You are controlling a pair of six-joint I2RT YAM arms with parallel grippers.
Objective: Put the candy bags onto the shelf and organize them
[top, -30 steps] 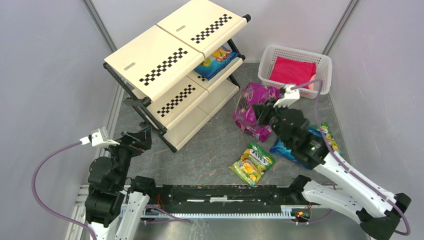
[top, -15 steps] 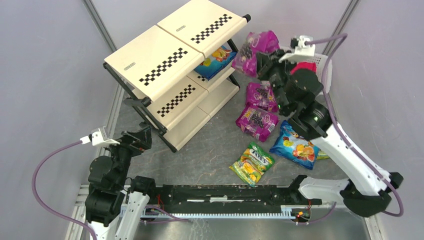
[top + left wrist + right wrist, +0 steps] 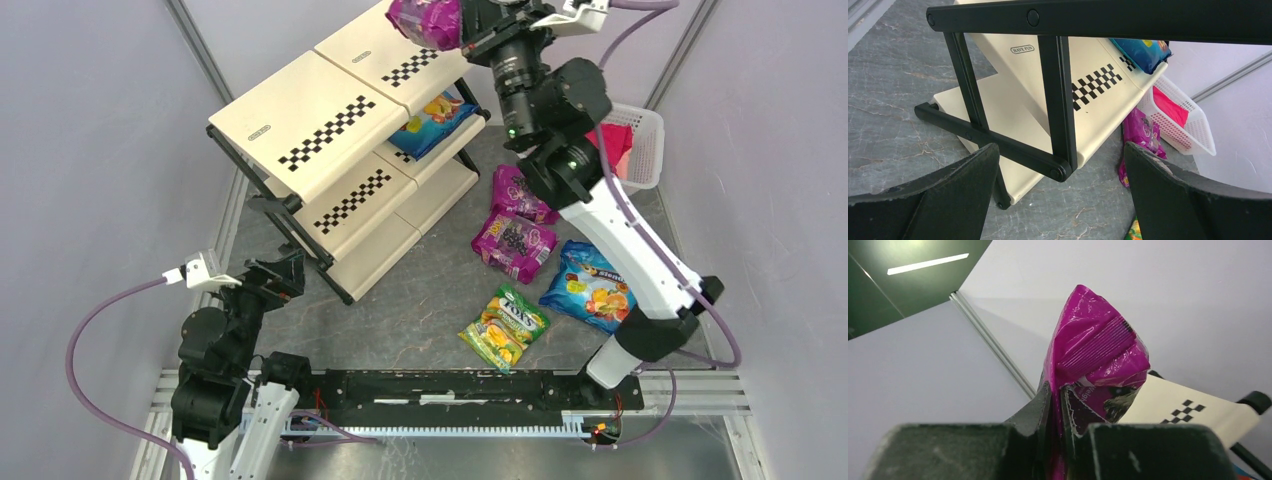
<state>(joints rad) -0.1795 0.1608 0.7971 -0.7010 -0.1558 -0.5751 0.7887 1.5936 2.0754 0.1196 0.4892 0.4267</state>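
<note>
I need to move my right gripper to the left in the top view before I lower the magenta bag onto the top level's far end (image 3: 389, 52) (image 3: 1169, 404).
My right gripper (image 3: 468, 28) is shut on a magenta candy bag (image 3: 425, 20) and holds it high above the far end of the cream shelf's (image 3: 310, 120) top tier; the right wrist view shows the bag (image 3: 1095, 360) pinched between the fingers. Two more magenta bags (image 3: 515, 243) lie on the floor right of the shelf. A blue bag (image 3: 590, 285) and a green-yellow bag (image 3: 505, 325) lie nearer. Another blue bag (image 3: 432, 122) rests on the middle tier. My left gripper (image 3: 1060, 200) is open and empty, low by the shelf's near black frame (image 3: 1058, 100).
A white perforated basket (image 3: 640, 140) with a plain pink-red bundle (image 3: 612, 140) stands at the back right, partly behind the right arm. Grey walls close both sides. The black rail (image 3: 450, 390) runs between the arm bases.
My right arm has lifted the magenta bag from the floor beside the basket and carried it up and left, over the shelf's top far end. The left arm has not moved.
</note>
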